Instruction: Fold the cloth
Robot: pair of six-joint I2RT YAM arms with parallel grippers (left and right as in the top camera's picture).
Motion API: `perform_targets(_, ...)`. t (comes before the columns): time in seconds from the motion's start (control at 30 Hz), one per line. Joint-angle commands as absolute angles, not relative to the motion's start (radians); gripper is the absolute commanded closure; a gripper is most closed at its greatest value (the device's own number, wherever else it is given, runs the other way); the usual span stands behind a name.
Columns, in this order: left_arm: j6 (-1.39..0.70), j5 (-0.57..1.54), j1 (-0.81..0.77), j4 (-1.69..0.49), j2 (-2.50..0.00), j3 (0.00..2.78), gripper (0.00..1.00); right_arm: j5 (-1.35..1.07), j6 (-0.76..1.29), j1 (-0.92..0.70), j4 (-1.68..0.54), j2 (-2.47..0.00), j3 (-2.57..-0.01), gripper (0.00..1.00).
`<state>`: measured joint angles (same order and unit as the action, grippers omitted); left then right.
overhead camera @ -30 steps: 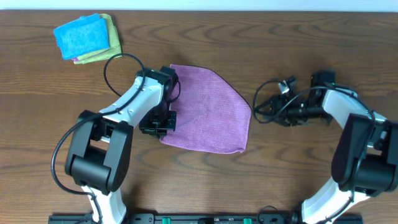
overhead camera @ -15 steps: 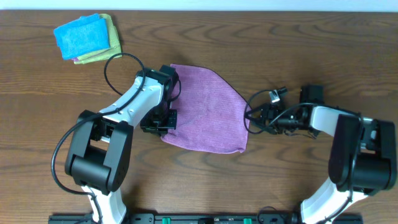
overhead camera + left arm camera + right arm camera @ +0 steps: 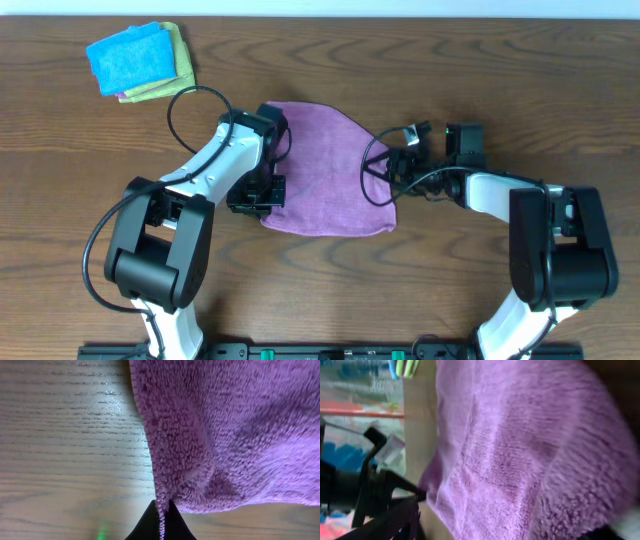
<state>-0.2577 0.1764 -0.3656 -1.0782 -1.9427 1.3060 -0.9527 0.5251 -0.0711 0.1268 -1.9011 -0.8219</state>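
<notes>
The cloth bunches beside the fingers of my left gripper, so my left gripper needs to draw the pinched hem back onto the bare tabletop by the cloth's near corner and release it.
A purple cloth lies on the wooden table at the centre. My left gripper is shut on its left edge, and the left wrist view shows the hem pinched between the black fingers. My right gripper is at the cloth's right edge. The right wrist view is filled with purple pile, and its fingertips are hidden, so its state does not show.
A stack of folded cloths, blue on yellow and pink, sits at the far left of the table. The right arm's cables loop over the cloth's right edge.
My right arm has swung left from the table's right side onto the cloth's right edge, pushing that edge inward. The left gripper has stayed put on the left edge.
</notes>
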Motion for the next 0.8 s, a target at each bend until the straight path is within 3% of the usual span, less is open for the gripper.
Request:
perform_targets(0.0,-0.245,0.177,-0.367,-1.100,-1.929,1.316,0.94,-0.886,0.591,-0.079,0.167,-1.901,-0.821,0.20)
perform_targets(0.77,-0.080,0.176,-0.367,-1.300,-1.929,1.316,0.94,-0.831,0.725,-0.142,0.463,-1.950,-0.821,0.16)
